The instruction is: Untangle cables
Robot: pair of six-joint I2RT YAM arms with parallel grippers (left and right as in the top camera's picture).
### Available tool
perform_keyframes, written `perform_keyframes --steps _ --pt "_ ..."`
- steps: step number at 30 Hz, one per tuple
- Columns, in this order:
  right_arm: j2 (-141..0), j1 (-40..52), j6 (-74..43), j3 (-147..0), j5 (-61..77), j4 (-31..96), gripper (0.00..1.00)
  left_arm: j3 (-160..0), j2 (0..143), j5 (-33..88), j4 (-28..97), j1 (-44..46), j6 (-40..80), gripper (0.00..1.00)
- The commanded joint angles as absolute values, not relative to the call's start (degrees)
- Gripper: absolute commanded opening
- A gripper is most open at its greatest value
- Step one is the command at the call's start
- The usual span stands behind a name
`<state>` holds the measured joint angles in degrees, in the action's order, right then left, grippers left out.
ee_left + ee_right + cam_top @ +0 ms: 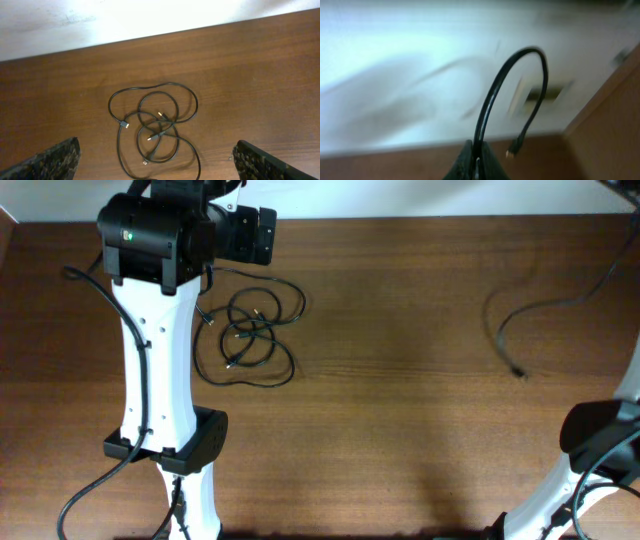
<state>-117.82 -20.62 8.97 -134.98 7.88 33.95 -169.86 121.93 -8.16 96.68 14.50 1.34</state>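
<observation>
Next, my right gripper lowers toward the bare tabletop near the far wall (572, 268) and releases the black cable there, since the cable hangs separate from the tangle.
A tangle of thin black cables (255, 335) lies in loops on the brown table, left of centre. In the left wrist view the tangle (155, 127) has several small plug ends showing. My left gripper (157, 147) hovers above it, open wide and empty, one finger on each side. A separate black cable (520, 315) lies at the right and rises toward the top right corner. My right gripper (477, 160) is shut on this black cable (492, 95), which arcs up and hangs down to a free plug end (510, 152). The right gripper is out of the overhead view.
The white left arm (160, 370) reaches over the left of the table, its black head (160, 235) at the back edge. The right arm's base (600, 440) is at the front right. A pale wall (100, 20) borders the table's far edge.
</observation>
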Motion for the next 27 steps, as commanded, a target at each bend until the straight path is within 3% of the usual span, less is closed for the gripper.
perform_keyframes --steps 1,10,14,15,16,22,27 --pt "-116.9 -21.1 8.5 -141.6 4.3 31.7 0.04 -170.3 121.1 -6.9 96.7 14.6 1.2 0.99" --pt "-140.2 -22.1 8.5 -140.7 7.5 49.3 0.04 -170.3 121.1 -4.9 96.7 14.6 1.8 1.0" --pt "-141.4 -21.6 8.7 -139.5 9.9 49.3 0.04 -170.3 121.1 -4.7 96.7 14.6 1.8 1.0" --pt "-141.4 -21.7 8.7 -139.5 9.9 49.6 0.84 -170.3 121.1 -4.7 96.7 14.6 1.8 1.0" --pt "-141.4 -21.7 8.7 -139.5 9.9 49.8 0.99 -170.3 121.1 -4.7 96.7 14.6 1.8 1.0" --pt "-131.5 -21.1 14.8 -139.8 9.8 52.6 0.99 -170.3 121.1 -4.1 96.7 14.6 1.7 1.0" --pt "-118.6 -20.9 8.5 -139.8 6.7 62.2 0.99 -170.3 121.1 -4.1 96.7 14.6 1.2 0.99"
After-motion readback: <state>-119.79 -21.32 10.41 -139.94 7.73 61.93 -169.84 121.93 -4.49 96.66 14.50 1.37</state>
